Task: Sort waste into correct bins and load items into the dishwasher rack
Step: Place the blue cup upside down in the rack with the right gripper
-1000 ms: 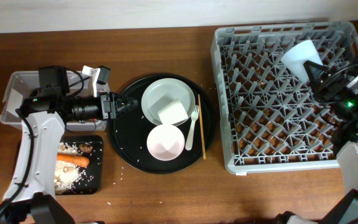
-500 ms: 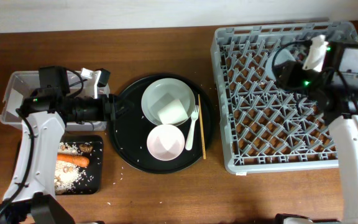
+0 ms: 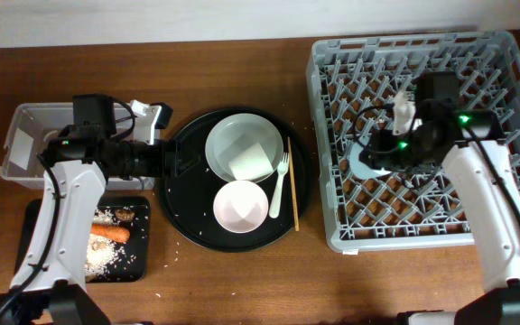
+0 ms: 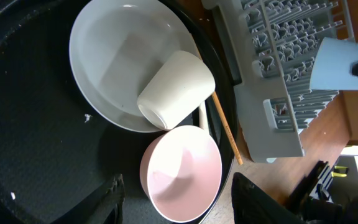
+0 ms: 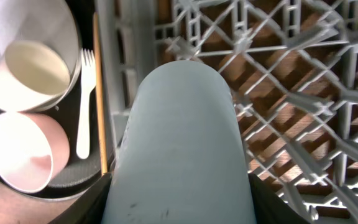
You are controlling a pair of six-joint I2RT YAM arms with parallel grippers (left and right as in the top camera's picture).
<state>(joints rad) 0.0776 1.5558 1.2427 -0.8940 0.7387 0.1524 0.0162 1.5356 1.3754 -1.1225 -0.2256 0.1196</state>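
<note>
The robot's right gripper should move back and down next, toward the rack's near corner [image 3: 355, 202] by the round tray [image 3: 183, 203], to release the cup, because that spot is empty.
My right gripper [image 3: 395, 146] is shut on the light blue cup [image 3: 366, 159] [image 5: 179, 143], held low over the left middle of the grey dishwasher rack [image 3: 332, 171]. My left gripper [image 3: 174, 161] [image 4: 178, 193] is open and empty over the left part of the round black tray [image 3: 183, 203]. On that tray, the cream cup [image 3: 249, 162] [image 4: 176, 90] lies on its side on the grey-green plate [image 3: 224, 135]. The pink bowl [image 3: 240, 205], the white fork [image 3: 281, 181] and the wooden stick [image 3: 292, 185] lie beside them. The red wrapper is out of view.
A clear tub [image 3: 25, 122] stands at the far left, partly under my left arm. In front of it, a shallow black tray [image 3: 143, 248] holds the carrot [image 3: 109, 232], rice scraps [image 3: 106, 257] and a brown lump [image 3: 125, 216]. Rice grains dot the round tray.
My right gripper has carried the blue cup from the rack's back right corner to its left middle and lowered it. My left gripper has moved slightly right over the round tray.
</note>
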